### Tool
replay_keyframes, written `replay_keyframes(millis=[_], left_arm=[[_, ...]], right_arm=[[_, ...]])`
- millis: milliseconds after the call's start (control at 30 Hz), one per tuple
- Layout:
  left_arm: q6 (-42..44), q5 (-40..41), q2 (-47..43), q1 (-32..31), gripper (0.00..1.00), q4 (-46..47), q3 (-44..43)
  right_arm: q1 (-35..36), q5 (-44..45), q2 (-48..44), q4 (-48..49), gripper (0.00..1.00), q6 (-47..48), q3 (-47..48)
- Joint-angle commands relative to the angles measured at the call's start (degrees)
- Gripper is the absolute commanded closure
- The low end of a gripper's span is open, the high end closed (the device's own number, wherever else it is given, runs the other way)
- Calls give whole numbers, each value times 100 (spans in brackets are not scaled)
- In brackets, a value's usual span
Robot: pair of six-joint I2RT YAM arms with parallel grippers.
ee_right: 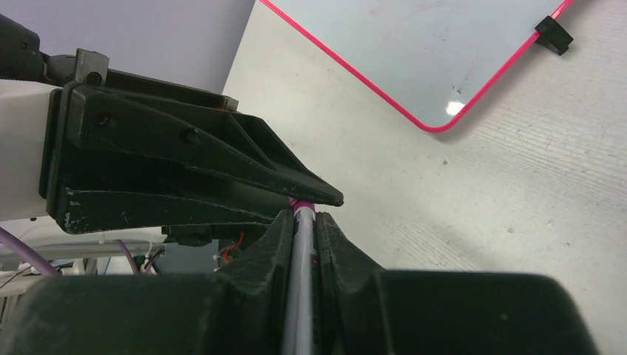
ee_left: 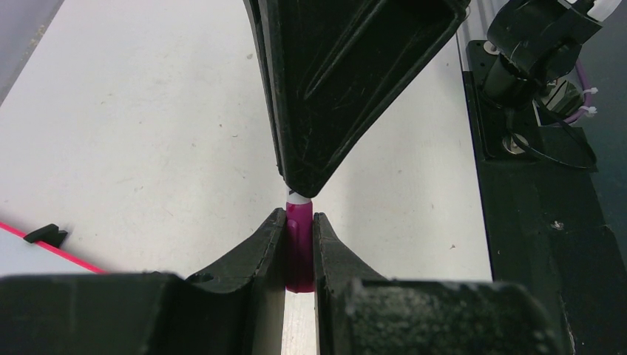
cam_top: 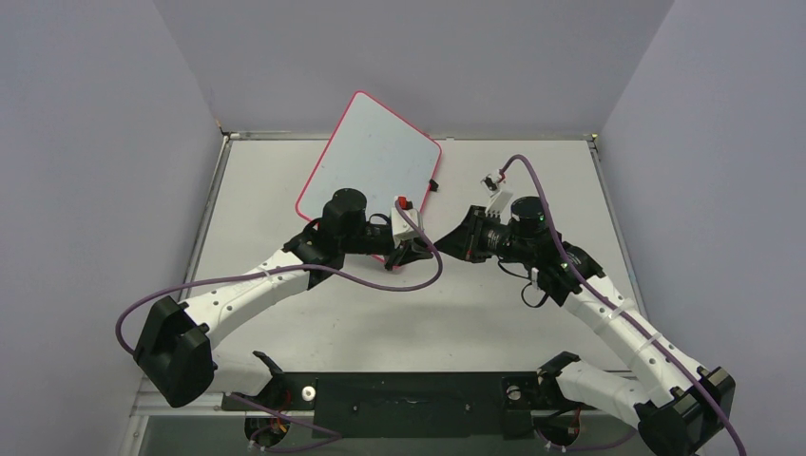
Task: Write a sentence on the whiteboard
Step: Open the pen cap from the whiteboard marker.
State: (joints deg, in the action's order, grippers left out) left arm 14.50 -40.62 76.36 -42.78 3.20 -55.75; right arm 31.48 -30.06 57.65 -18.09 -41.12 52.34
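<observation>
My left gripper moves down to the right in the top view next and lets go of the marker's magenta cap (ee_left: 299,255) over bare tabletop. That spot is clear of the whiteboard.
The whiteboard (cam_top: 371,157) lies tilted at the back left of the table, white with a pink-red rim. No sentence shows on its bare surface (ee_right: 414,44). My two grippers meet tip to tip over the table just in front of it. The left gripper (ee_left: 299,218) is shut on the magenta cap (ee_left: 299,255) of a marker. The right gripper (ee_right: 303,218) is shut on the same marker's grey-white barrel (ee_right: 298,288). In the top view the left gripper (cam_top: 411,253) and the right gripper (cam_top: 445,245) hide the marker between them.
A black clip foot (ee_right: 553,33) sits on the whiteboard's rim. Purple cables loop from both wrists (cam_top: 418,280). Grey walls close in the table on three sides. The black base rail (cam_top: 409,389) runs along the near edge.
</observation>
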Motion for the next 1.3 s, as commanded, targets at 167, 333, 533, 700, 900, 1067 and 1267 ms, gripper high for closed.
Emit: replay_keyframes(millis=[167, 333, 533, 700, 900, 1067, 1267], left_arm=[[98, -137, -97, -120, 100, 221, -69], [88, 645, -232, -207, 100, 511, 190], [85, 1065, -213, -228, 100, 789, 429], [-27, 1341, -32, -239, 100, 1174, 576], [-180, 1554, 312, -245, 100, 1448, 552], [-903, 1727, 913, -333, 100, 2218, 449], [-2342, 2398, 2050, -657, 100, 3341, 73]], right_arm=[[-7, 180, 4, 360, 100, -254, 34], [-213, 671, -74, 173, 100, -596, 73], [-845, 903, 52, -573, 100, -992, 208], [-1118, 953, 29, -866, 100, -1162, 280], [-1582, 1020, 22, -1312, 100, -930, 481], [-1856, 1949, -233, -1605, 100, -508, 544], [-1926, 3658, -798, -1663, 100, -37, 455]])
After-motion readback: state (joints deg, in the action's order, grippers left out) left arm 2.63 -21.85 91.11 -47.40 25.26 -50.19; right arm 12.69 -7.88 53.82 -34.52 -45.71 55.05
